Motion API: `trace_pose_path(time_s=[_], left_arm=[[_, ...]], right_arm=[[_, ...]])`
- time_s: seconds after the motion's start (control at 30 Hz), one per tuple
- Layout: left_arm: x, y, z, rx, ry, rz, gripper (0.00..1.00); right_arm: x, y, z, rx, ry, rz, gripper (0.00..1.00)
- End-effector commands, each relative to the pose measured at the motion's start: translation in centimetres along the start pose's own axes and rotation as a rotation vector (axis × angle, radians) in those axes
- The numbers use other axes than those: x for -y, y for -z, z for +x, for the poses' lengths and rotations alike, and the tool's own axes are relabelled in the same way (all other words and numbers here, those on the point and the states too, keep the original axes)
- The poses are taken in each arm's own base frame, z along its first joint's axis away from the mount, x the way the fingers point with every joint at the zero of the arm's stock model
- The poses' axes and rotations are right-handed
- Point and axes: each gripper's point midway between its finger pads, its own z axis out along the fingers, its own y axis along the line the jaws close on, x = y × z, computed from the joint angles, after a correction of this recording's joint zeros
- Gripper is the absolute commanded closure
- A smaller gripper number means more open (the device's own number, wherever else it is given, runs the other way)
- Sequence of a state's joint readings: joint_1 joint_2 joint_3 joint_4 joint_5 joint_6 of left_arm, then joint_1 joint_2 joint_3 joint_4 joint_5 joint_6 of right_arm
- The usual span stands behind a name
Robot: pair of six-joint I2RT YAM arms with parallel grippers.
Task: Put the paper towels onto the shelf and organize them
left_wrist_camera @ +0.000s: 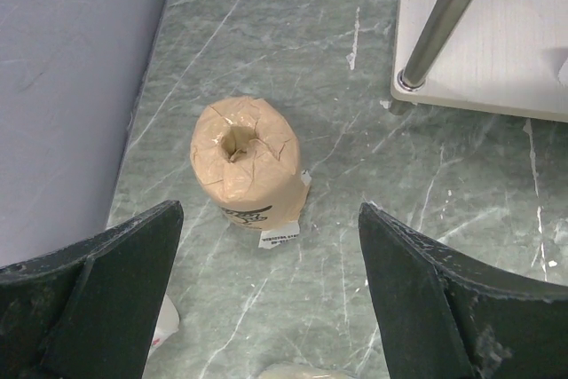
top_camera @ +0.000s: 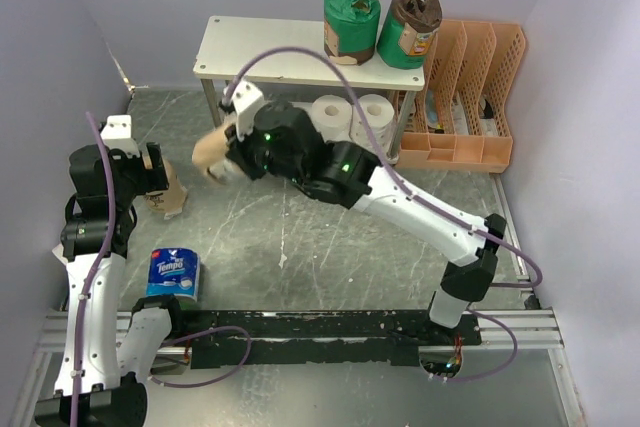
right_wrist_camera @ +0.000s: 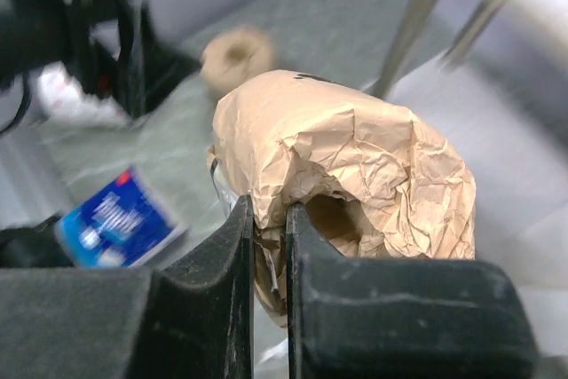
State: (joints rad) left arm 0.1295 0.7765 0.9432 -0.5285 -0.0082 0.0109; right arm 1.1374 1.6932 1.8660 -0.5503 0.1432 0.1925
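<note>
My right gripper is to lift outward over the top of the shelf next, move toward the green bags and go down beside them, because the board beside the green bags is still empty (top_camera: 295, 51).
My right gripper (top_camera: 228, 152) is shut on the wall of a crumpled tan-wrapped roll (top_camera: 209, 156), one finger inside its core hole, and holds it above the floor in front of the shelf's left end; the right wrist view shows the grip (right_wrist_camera: 269, 219) on the roll (right_wrist_camera: 355, 157). My left gripper (left_wrist_camera: 269, 209) is open over the second tan roll (left_wrist_camera: 244, 161), which stands upright on the floor (top_camera: 172, 197). The blue Tempo roll (top_camera: 173, 275) stands near the left arm's base. The shelf (top_camera: 260, 42) carries two green-wrapped rolls (top_camera: 350, 15) (top_camera: 408, 29) on top and two white rolls (top_camera: 330, 115) (top_camera: 372, 112) on its lower board.
An orange slotted file rack (top_camera: 470, 97) stands right of the shelf. Purple-grey walls close in the left, back and right sides. The shelf's metal leg (left_wrist_camera: 448, 15) and lower board (left_wrist_camera: 497, 42) lie to the right of the left gripper.
</note>
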Motion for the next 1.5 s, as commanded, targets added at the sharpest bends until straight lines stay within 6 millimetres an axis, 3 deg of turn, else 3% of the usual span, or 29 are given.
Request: trace_pose_path(time_s=[0.0, 0.13, 0.17, 0.4, 0.63, 0.67, 0.83, 1.17, 1.3, 1.33, 1.47], left_arm=[[0.7, 0.3, -1.0, 0.030, -0.008, 0.035, 0.08], [0.3, 0.5, -1.6, 0.043, -0.014, 0.006, 0.12], [0.0, 0.5, -1.8, 0.045, -0.016, -0.011, 0.13], [0.1, 0.4, -1.9, 0.052, -0.017, -0.018, 0.15], [0.3, 0.5, -2.2, 0.061, -0.020, -0.013, 0.14], [0.2, 0.5, -2.2, 0.061, -0.020, -0.016, 0.14], [0.2, 0.5, -2.2, 0.063, -0.022, -0.019, 0.13], [0.2, 0.4, -2.2, 0.062, -0.022, -0.019, 0.13], [0.2, 0.4, -2.2, 0.062, -0.022, -0.017, 0.12], [0.3, 0.4, -2.2, 0.062, -0.021, -0.014, 0.12], [0.3, 0.4, -2.2, 0.061, -0.022, -0.012, 0.12]], right_arm=[[5.4, 2.2, -7.0, 0.073, 0.359, 0.278, 1.00], [8.9, 3.8, -13.3, 0.155, 0.543, 0.532, 1.00], [9.5, 3.9, -14.0, 0.177, 0.583, 0.585, 1.00], [14.0, 5.1, -17.8, 0.169, 0.809, 0.781, 1.00], [20.2, 7.9, -21.1, 0.247, 0.769, 0.900, 1.00], [21.4, 6.8, -20.4, 0.214, 0.773, 0.915, 1.00], [24.1, 6.2, -18.9, 0.185, 0.708, 0.907, 1.00], [23.9, 4.2, -16.9, 0.148, 0.668, 0.838, 1.00], [23.7, 3.4, -15.1, 0.097, 0.658, 0.803, 1.00], [23.6, 4.5, -15.5, 0.107, 0.651, 0.809, 1.00], [23.8, 4.6, -15.2, 0.090, 0.652, 0.819, 1.00]])
